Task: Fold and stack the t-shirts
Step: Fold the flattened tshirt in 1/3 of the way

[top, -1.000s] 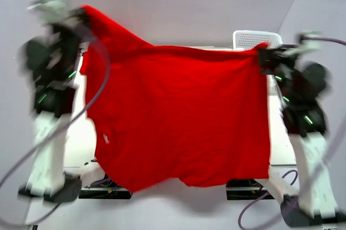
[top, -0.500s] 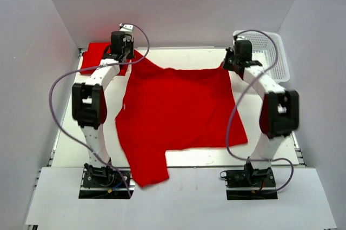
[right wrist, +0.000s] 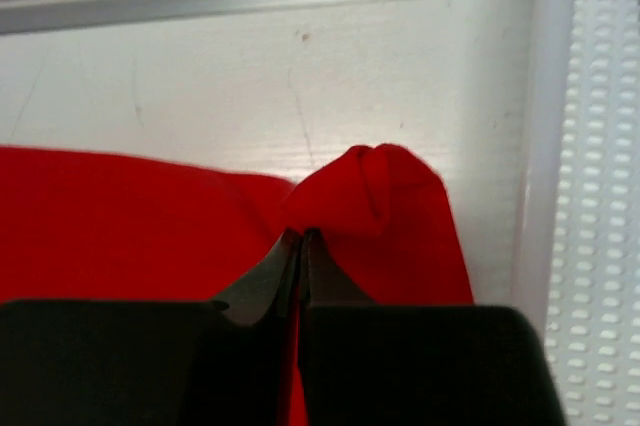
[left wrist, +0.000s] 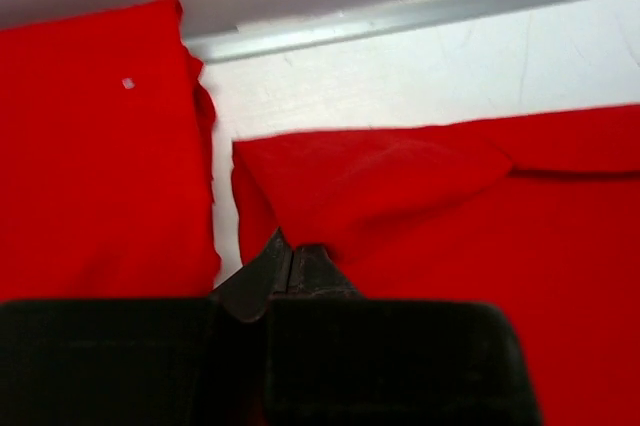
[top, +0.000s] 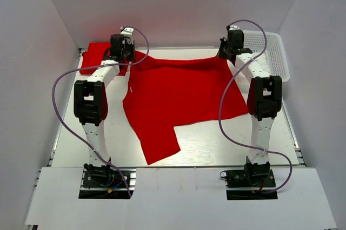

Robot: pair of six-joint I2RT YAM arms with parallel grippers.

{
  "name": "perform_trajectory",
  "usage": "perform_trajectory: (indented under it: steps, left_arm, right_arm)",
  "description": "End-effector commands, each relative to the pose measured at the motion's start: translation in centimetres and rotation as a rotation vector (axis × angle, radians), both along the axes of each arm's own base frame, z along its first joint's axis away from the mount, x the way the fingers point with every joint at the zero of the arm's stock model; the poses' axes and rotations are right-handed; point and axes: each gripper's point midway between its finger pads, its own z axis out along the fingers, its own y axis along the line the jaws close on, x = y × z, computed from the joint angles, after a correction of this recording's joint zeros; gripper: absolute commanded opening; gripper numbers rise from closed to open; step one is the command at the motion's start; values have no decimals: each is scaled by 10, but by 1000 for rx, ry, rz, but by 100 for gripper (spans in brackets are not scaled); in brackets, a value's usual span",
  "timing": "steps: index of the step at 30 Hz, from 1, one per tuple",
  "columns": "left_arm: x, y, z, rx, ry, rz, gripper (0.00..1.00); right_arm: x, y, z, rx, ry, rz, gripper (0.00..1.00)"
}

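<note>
My left gripper will next pull the shirt's held corner back over the shirt's side near the trailing sleeve [top: 136,99] and let go of it, because the cloth on that side lies flat.
A red t-shirt [top: 184,95] lies spread on the white table, its far edge stretched between both grippers and one sleeve trailing toward the near edge. My left gripper [top: 127,56] is shut on its far-left corner [left wrist: 330,206]. My right gripper [top: 226,53] is shut on its far-right corner [right wrist: 380,196], where the cloth bunches up just past the fingertips. Another red t-shirt [top: 96,57] lies folded at the far left of the table, seen in the left wrist view [left wrist: 95,156] just left of the held corner.
A white mesh basket [top: 270,52] stands at the far right corner, its rim [right wrist: 545,146] close beside the right gripper. The far table rail [left wrist: 420,11] runs just beyond both grippers. White walls enclose the table on three sides.
One second ago the t-shirt hung high in the air, spread between both raised arms. Both arms have since swung down and away, laying it on the table and drawing it farther back.
</note>
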Motion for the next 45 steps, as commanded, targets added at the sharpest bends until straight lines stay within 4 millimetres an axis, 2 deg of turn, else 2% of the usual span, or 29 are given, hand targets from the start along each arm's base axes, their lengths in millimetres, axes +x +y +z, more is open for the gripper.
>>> perform_trajectory:
  steps: [1,2,3,4,5,6,7,8,12,14,15,17,18,20,24,30,34,38,39,40,42,43,44,45]
  left_arm:
    - [-19,-7,51,-59,-77,-37,0]
    - [-24,-7,54,-68,-76,-33,0]
    - [-33,-6,45,-73,-50,-29,0]
    - [-43,-6,59,-104,-63,-17,0]
    - [-56,-7,44,-113,-23,-19,0]
    - [-63,-8,45,-127,-25,-23,0]
    - [-74,-7,60,-145,-45,-18,0]
    - [-87,-7,46,-164,-5,-5,0]
    - [-121,-17,45,-209,34,-15,0]
    - [-139,-24,31,-254,96,-33,0]
    - [-143,-25,31,-258,100,-43,0]
    - [-160,-22,24,-256,152,-23,0]
    - [-166,-21,23,-263,167,-17,0]
    - [-180,-18,22,-264,181,1,0]
    - [-208,-33,15,-352,251,-53,0]
    - [-246,-35,-1,-403,326,-49,0]
    - [-270,-40,-25,-416,411,-62,0]
    - [-285,-40,-42,-422,477,-51,0]
    - [-286,-42,-39,-428,470,-61,7]
    - [-288,-41,-43,-427,479,-59,35]
    - [-291,-43,-41,-432,484,-68,43]
    - [-294,-42,-38,-431,492,-65,56]
    - [-296,-39,-41,-415,500,-57,62]
    - [-292,-38,-32,-403,480,-59,71]
  right_arm:
    - [22,-13,37,-70,-104,-30,0]
    - [29,-18,49,-93,-134,-48,0]
    - [31,-22,49,-104,-138,-54,0]
    - [32,-23,54,-111,-148,-58,0]
    - [35,-24,62,-127,-171,-54,0]
    - [36,-25,64,-130,-176,-58,0]
    - [35,-26,65,-135,-173,-56,0]
    - [35,-26,68,-139,-176,-57,0]
    - [28,-31,66,-158,-158,-51,0]
    - [25,-33,68,-168,-152,-51,0]
    - [22,-34,63,-176,-136,-46,0]
    - [20,-38,69,-187,-144,-53,0]
    - [17,-38,65,-194,-125,-51,0]
    - [13,-44,68,-208,-120,-65,0]
    - [5,-48,65,-225,-98,-65,0]
    - [-11,-49,57,-234,-36,-51,0]
    - [-28,-52,43,-244,14,-46,0]
    - [-45,-50,25,-238,68,-36,0]
    - [-53,-54,18,-241,89,-40,0]
    - [-55,-52,21,-237,87,-38,0]
    - [-59,-53,13,-241,103,-33,14]
    - [-62,-53,13,-241,114,-29,20]
    - [-62,-49,15,-242,111,-16,30]
    - [-60,-50,20,-242,102,-16,33]
